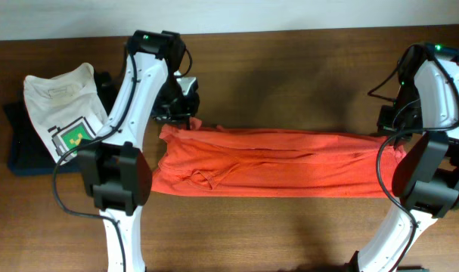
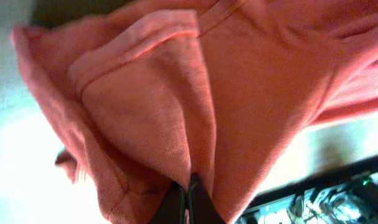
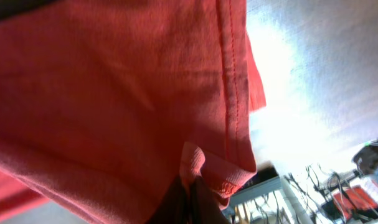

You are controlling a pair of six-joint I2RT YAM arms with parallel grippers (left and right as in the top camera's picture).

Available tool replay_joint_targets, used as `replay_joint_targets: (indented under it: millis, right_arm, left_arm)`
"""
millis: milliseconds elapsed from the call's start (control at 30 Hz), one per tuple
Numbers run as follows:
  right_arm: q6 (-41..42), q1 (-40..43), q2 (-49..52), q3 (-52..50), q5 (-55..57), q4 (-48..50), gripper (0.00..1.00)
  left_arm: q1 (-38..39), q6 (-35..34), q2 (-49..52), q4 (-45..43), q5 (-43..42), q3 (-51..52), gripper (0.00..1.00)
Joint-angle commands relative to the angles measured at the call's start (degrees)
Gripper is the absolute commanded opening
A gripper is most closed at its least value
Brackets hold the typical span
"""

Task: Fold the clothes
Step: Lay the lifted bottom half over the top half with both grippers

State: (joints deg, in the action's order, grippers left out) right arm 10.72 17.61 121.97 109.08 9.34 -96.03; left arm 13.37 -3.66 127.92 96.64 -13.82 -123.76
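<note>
The shirt's held edge is raised above the shirt's flat near part, so I will next lower my right gripper back toward the shirt's near edge and open it.
The red-orange T-shirt [image 1: 274, 160] lies stretched in a long band across the middle of the table, with its lettering hidden. My left gripper [image 1: 185, 117] is shut on the shirt's far left corner. In the left wrist view the cloth [image 2: 238, 99] hangs bunched from the closed jaws [image 2: 187, 193]. My right gripper [image 1: 395, 130] is shut on the shirt's far right corner. In the right wrist view a hemmed edge [image 3: 232, 93] folds over the closed jaws [image 3: 190, 190].
A white T-shirt with a green pixel graphic [image 1: 66, 109] lies on a dark navy folded garment [image 1: 21, 147] at the far left. The brown table [image 1: 289, 68] runs behind and in front of the shirt.
</note>
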Motion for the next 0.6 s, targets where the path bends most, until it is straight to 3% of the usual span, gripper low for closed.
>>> replay_joint_targets:
  millis: [0, 233, 567]
  right_arm:
    - [0.7, 1.9, -1.8, 0.8, 0.3, -1.3, 0.04]
    - [0.7, 7.3, -1.8, -2.3, -2.0, 3.5, 0.05]
    - [1.8, 8.0, -1.7, -12.9, 2.1, 14.4, 0.05]
  left_arm:
    - [-0.4, -0.2, -5.4, 0.1, 3.7, 5.7, 0.01]
    - [-0.4, -0.6, -8.3, -1.2, 3.6, 16.0, 0.01]
    - [1.6, -0.6, -8.3, -5.1, 3.9, 27.9, 0.01]
